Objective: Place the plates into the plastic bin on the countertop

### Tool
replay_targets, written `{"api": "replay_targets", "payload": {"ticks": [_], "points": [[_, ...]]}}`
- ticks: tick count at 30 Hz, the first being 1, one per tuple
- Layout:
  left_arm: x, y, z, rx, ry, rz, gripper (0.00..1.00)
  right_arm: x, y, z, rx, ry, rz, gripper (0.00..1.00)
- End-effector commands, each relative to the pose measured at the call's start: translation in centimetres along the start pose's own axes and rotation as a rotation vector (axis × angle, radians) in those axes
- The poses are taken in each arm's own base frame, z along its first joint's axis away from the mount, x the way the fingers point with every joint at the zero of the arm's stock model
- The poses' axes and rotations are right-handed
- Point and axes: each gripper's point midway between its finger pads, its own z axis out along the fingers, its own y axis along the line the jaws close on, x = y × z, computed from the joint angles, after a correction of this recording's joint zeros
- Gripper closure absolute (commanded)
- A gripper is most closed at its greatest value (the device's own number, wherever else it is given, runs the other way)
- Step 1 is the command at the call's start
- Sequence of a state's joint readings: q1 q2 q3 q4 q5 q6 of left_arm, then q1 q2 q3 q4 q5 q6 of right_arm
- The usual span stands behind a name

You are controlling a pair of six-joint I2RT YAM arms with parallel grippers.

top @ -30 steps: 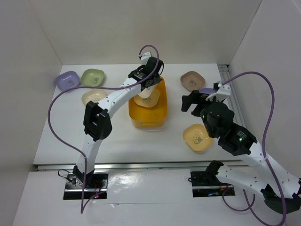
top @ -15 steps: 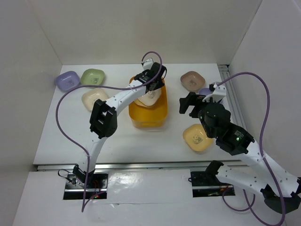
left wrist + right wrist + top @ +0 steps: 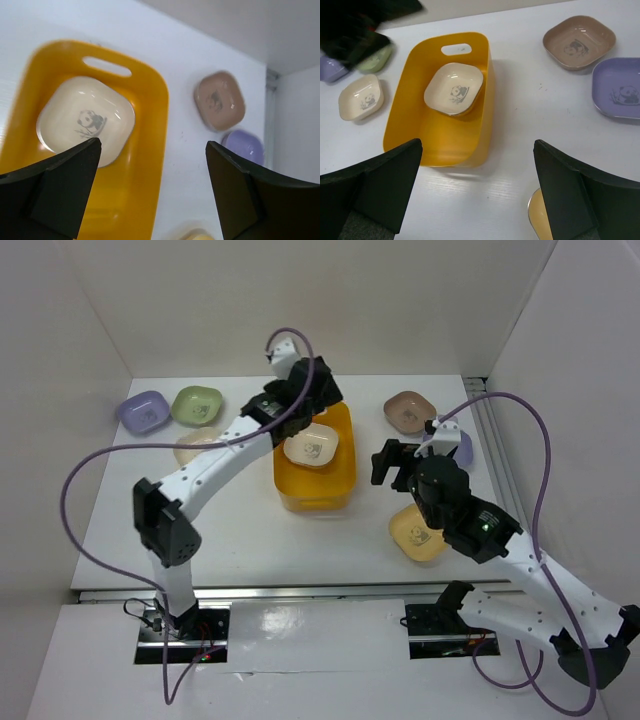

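Observation:
One cream plate is outside the bin, so my left gripper will next leave the bin and move back and down onto that plate's rim where it is farthest from the bin.
A cream plate lies inside the yellow plastic bin, near its far end. My left gripper hangs open above the bin's far end, with nothing between its fingers. High above the countertop, my right gripper is open and empty, just right of the bin. Close to it are a brown plate, a lilac plate and a pale yellow plate.
Left of the bin lie a lilac plate, a green plate and a cream plate, the last partly under the left arm. White walls close in the countertop. A metal rail runs along the right side.
My left gripper has opened and let the cream plate go into the bin, then lifted and drawn back to the left. The right gripper has drifted slightly left.

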State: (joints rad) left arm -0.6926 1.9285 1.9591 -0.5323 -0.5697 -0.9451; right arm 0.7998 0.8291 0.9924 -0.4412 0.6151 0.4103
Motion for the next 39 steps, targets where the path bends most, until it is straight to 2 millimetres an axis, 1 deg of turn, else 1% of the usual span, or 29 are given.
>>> {"api": "replay_targets", "payload": {"ticks": [1, 2, 3, 4, 6, 7, 9, 10, 11, 12, 13, 14, 17, 18, 20, 21, 23, 25, 26, 28, 30, 31, 32, 33, 34, 35, 36, 37, 39], "points": [[-6.9, 5.6, -3.2, -0.149, -0.177, -0.114, 0.01, -0.3, 1.2, 0.9, -0.035, -0.03, 0.038, 0.01], [-8.4, 7.1, -4.7, -0.172, -0.203, -0.157, 0.01, -0.5, 1.2, 1.0, -0.039, -0.035, 0.045, 0.01], [-7.6, 9.7, -4.2, -0.225, -0.191, -0.159, 0.01, -0.3, 1.4, 1.2, -0.05, -0.036, 0.048, 0.01], [-8.5, 12.7, -3.8, -0.28, -0.202, -0.212, 0.01, 0.3, 1.7, 1.5, -0.064, -0.02, 0.042, 0.01], [-9.5, 15.9, -4.0, -0.314, -0.227, -0.263, 0.01, 0.4, 2.1, 1.7, -0.088, -0.024, 0.062, 0.01], [-9.1, 19.7, -2.5, -0.378, -0.197, -0.284, 0.01, 1.4, 2.6, 2.0, -0.113, 0.002, 0.053, 0.01], [-9.2, 22.8, -1.6, -0.438, -0.179, -0.32, 0.01, 2.2, 3.3, 2.3, -0.15, 0.021, 0.034, 0.01], [-8.8, 24.4, -0.5, -0.476, -0.16, -0.325, 0.01, 2.3, 3.7, 2.5, -0.167, 0.02, 0.028, 0.01], [-9.2, 26.5, 0.1, -0.527, -0.152, -0.341, 0.01, 3.3, 3.9, 2.7, -0.181, 0.047, 0.004, 0.01], [-8.6, 28.0, 0.3, -0.577, -0.12, -0.344, 0.01, 3.5, 3.6, 3.0, -0.173, 0.045, 0.006, 0.01], [-8.8, 28.9, 0.7, -0.606, -0.117, -0.358, 0.01, 3.2, 3.9, 3.0, -0.189, 0.033, 0.001, 0.01], [-7.8, 31.1, 1.8, -0.666, -0.068, -0.379, 0.01, 3.9, 3.6, 3.1, -0.183, 0.047, -0.007, 0.01], [-5.4, 34.0, 2.6, -0.748, 0.021, -0.425, 0.01, 5.0, 3.5, 3.9, -0.185, 0.068, -0.012, 0.01], [-5.0, 35.5, 3.2, -0.767, 0.033, -0.445, 0.01, 5.4, 3.3, 4.3, -0.183, 0.077, -0.013, 0.01], [-3.2, 37.1, 3.6, -0.794, 0.085, -0.463, 0.01, 5.6, 3.5, 4.5, -0.201, 0.086, -0.009, 0.01], [-2.9, 37.5, 3.6, -0.802, 0.092, -0.479, 0.01, 6.5, 3.7, 4.6, -0.214, 0.113, -0.017, 0.01], [-1.7, 38.9, 3.5, -0.846, 0.108, -0.48, 0.02, 6.5, 3.5, 4.7, -0.214, 0.114, -0.015, 0.01], [-1.1, 39.3, 3.7, -0.85, 0.105, -0.492, 0.03, 6.7, 3.2, 5.0, -0.202, 0.121, -0.017, 0.01], [-0.1, 39.7, 3.5, -0.869, 0.118, -0.497, 0.03, 6.6, 3.1, 5.1, -0.203, 0.122, -0.014, 0.01], [0.2, 40.1, 3.9, -0.854, 0.116, -0.515, 0.09, 6.5, 3.4, 5.1, -0.216, 0.119, -0.01, 0.01], [2.0, 40.7, 4.3, -0.869, 0.158, -0.514, 0.14, 6.5, 3.3, 5.2, -0.216, 0.12, -0.008, 0.01], [2.1, 40.8, 4.6, -0.858, 0.148, -0.517, 0.16, 6.5, 3.3, 5.2, -0.216, 0.12, -0.008, 0.01], [3.2, 41.6, 4.6, -0.874, 0.17, -0.525, 0.19, 6.5, 3.3, 5.2, -0.216, 0.12, -0.008, 0.01], [3.7, 41.7, 4.6, -0.871, 0.181, -0.528, 0.23, 6.5, 3.3, 5.2, -0.216, 0.12, -0.008, 0.01], [3.9, 42.3, 4.5, -0.879, 0.177, -0.537, 0.3, 6.5, 3.3, 5.2, -0.216, 0.12, -0.008, 0.01], [4.4, 42.4, 5.0, -0.866, 0.18, -0.544, 0.31, 6.5, 3.3, 5.2, -0.216, 0.12, -0.008, 0.01], [5.3, 42.9, 4.8, -0.879, 0.194, -0.54, 0.35, 6.2, 3.3, 5.1, -0.216, 0.12, -0.008, 0.01], [5.3, 43.4, 4.7, -0.884, 0.188, -0.548, 0.4, 6.2, 3.3, 5.1, -0.216, 0.12, -0.008, 0.01], [6.0, 43.9, 4.8, -0.886, 0.212, -0.567, 0.42, 6.2, 3.3, 5.1, -0.216, 0.12, -0.008, 0.01]]}}
